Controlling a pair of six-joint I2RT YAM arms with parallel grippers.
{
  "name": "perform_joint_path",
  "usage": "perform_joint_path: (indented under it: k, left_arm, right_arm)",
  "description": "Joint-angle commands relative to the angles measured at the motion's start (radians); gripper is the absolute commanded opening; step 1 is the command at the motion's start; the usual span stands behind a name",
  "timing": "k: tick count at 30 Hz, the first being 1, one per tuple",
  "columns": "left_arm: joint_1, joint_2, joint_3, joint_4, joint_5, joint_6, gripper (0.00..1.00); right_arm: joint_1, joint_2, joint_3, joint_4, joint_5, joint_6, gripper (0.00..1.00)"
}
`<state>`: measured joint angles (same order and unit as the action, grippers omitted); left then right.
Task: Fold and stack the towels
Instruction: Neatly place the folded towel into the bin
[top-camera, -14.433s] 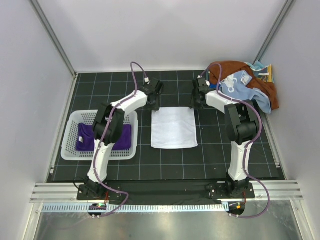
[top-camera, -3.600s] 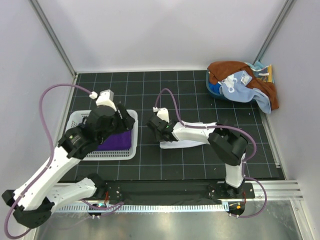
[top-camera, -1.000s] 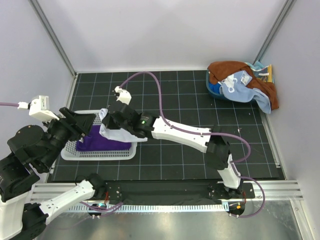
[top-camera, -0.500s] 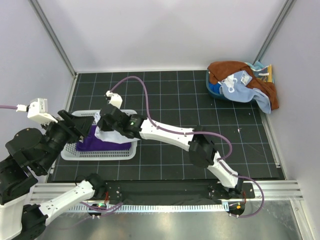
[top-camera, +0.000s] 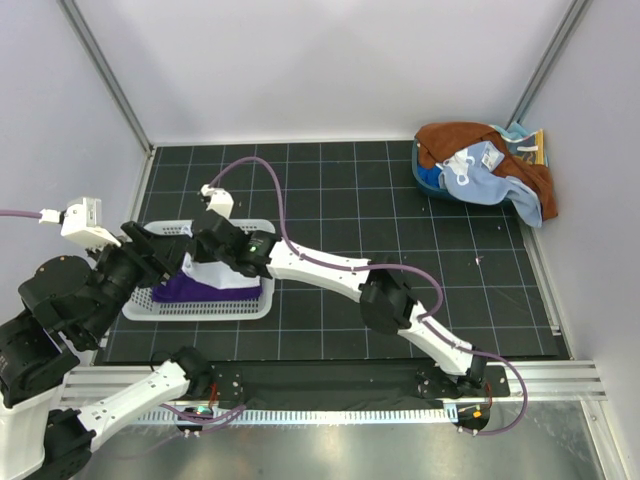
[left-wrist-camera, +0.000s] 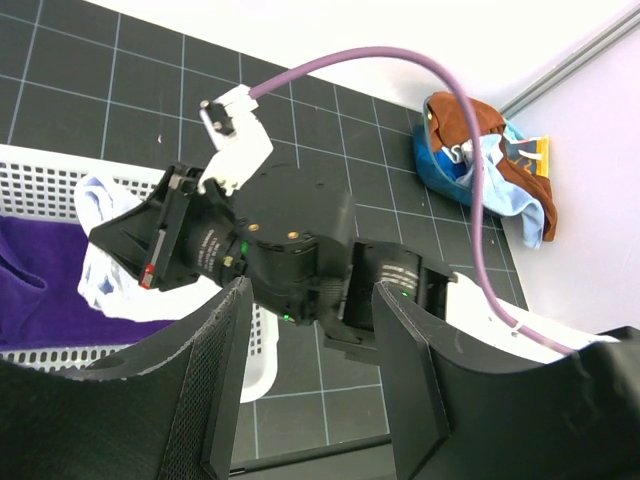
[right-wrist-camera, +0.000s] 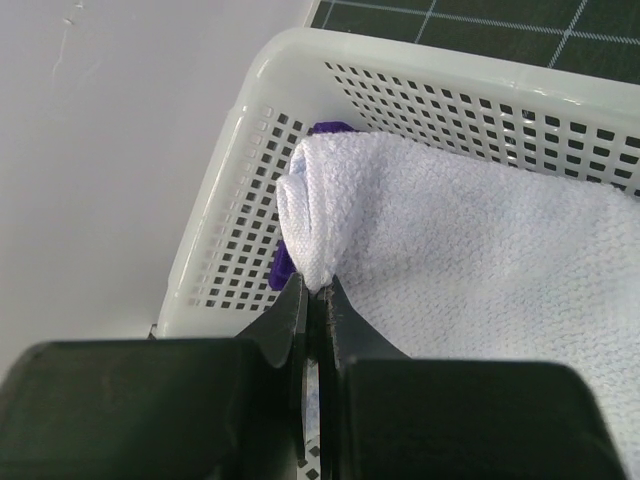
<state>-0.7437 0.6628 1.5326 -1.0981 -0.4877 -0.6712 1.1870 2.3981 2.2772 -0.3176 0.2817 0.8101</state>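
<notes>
My right gripper will next lower the bunched corner onto the purple towel (top-camera: 180, 290) in the basket below and release it, as the white towel already drapes there.
My right gripper (right-wrist-camera: 318, 295) is shut on a bunched fold of the white towel (right-wrist-camera: 480, 260), which hangs over the white slotted basket (right-wrist-camera: 260, 130). From above, the right arm reaches far left and the white towel (top-camera: 222, 277) drapes onto the purple towel (top-camera: 180, 290) inside the basket (top-camera: 200, 308). A sliver of purple towel (right-wrist-camera: 283, 270) shows under the fold. My left gripper (left-wrist-camera: 310, 400) hovers open and empty, high above the basket's near side, looking down on the right gripper (left-wrist-camera: 115, 243). More towels, rust-brown (top-camera: 455, 140) and light blue (top-camera: 480, 178), lie heaped at the back right.
The basket sits at the table's left, close to the left wall. The right arm's links and purple cable (top-camera: 290, 215) span the middle of the black gridded mat (top-camera: 330, 190). The metal rail (top-camera: 330, 385) with the arm bases runs along the near edge.
The right arm has swung further left, carrying the white towel fully over the basket and onto the purple towel. The left arm has risen high and its gripper has opened wider.
</notes>
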Motion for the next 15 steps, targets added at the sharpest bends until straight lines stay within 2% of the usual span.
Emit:
perform_joint_path:
  k: [1, 12, 15]
  left_arm:
    - [0.004, 0.0, -0.008, 0.012, -0.006, 0.021, 0.55]
    - [0.006, 0.003, -0.014, 0.014, -0.006, 0.021, 0.56]
    - [0.004, 0.004, -0.019, 0.015, -0.006, 0.019, 0.56]
  right_arm:
    - [-0.004, 0.024, 0.065, 0.025, -0.001, -0.009, 0.01]
    - [-0.01, 0.082, 0.1, 0.04, -0.048, -0.012, 0.01]
    - [-0.01, 0.093, 0.107, 0.058, -0.082, -0.022, 0.08]
